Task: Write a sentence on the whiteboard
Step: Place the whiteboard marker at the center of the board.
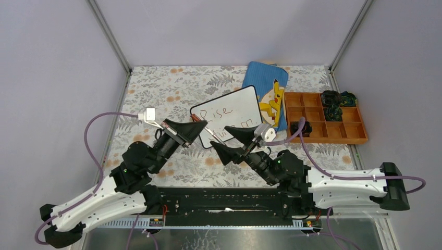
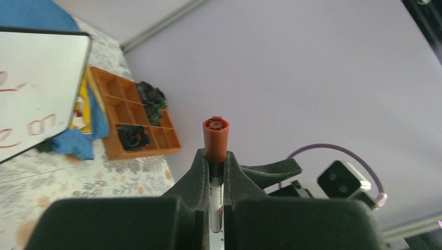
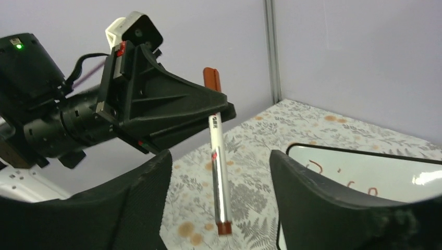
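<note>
The tabletop (image 1: 196, 157) beside the whiteboard's near corner is clear below, so my left gripper will tip its fingers downward next, lower them to it and release the marker there.
The whiteboard (image 1: 229, 112) stands propped on feet on the floral table with red writing on it; it also shows in the left wrist view (image 2: 31, 83) and the right wrist view (image 3: 375, 172). My left gripper (image 1: 197, 126) is shut on a silver marker (image 1: 207, 133) just below its red-brown cap (image 2: 215, 136). The marker (image 3: 219, 172) hangs down with its red tail end free above the table. My right gripper (image 1: 231, 141) is open, its fingers (image 3: 140, 203) on either side of the marker's lower part without touching it.
A blue Pikachu pouch (image 1: 266, 91) lies behind the whiteboard's right edge. A wooden compartment tray (image 1: 323, 130) holding dark objects stands at the right, also in the left wrist view (image 2: 112, 112). Grey walls enclose the table.
</note>
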Robot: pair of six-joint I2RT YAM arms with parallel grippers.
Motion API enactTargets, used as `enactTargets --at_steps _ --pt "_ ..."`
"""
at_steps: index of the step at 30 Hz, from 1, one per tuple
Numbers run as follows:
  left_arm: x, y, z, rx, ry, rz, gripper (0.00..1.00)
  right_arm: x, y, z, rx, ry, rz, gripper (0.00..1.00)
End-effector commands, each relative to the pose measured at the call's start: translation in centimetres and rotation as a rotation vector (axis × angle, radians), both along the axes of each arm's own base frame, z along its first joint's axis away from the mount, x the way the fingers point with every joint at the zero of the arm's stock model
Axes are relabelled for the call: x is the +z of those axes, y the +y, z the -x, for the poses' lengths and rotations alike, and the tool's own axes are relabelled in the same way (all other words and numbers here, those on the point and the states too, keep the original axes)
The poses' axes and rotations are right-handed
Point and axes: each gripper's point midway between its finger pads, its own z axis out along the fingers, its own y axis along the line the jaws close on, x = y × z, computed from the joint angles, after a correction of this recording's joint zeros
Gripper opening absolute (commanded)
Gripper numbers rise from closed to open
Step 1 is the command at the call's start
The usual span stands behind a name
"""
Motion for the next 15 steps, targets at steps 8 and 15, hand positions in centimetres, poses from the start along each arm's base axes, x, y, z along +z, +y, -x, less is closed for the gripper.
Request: enactTargets --at_steps 8,15 --pt "-13.1 6.2 -2.4 0.318 0.29 -0.41 0.0 -6.6 -6.6 -0.6 -0.105 0.221 0.166 0.77" --pt "-21.2 7.9 -1.8 0.376 0.471 -0.596 0.0 -9.4 -9.3 -1.8 -0.238 0.291 0.229 0.77"
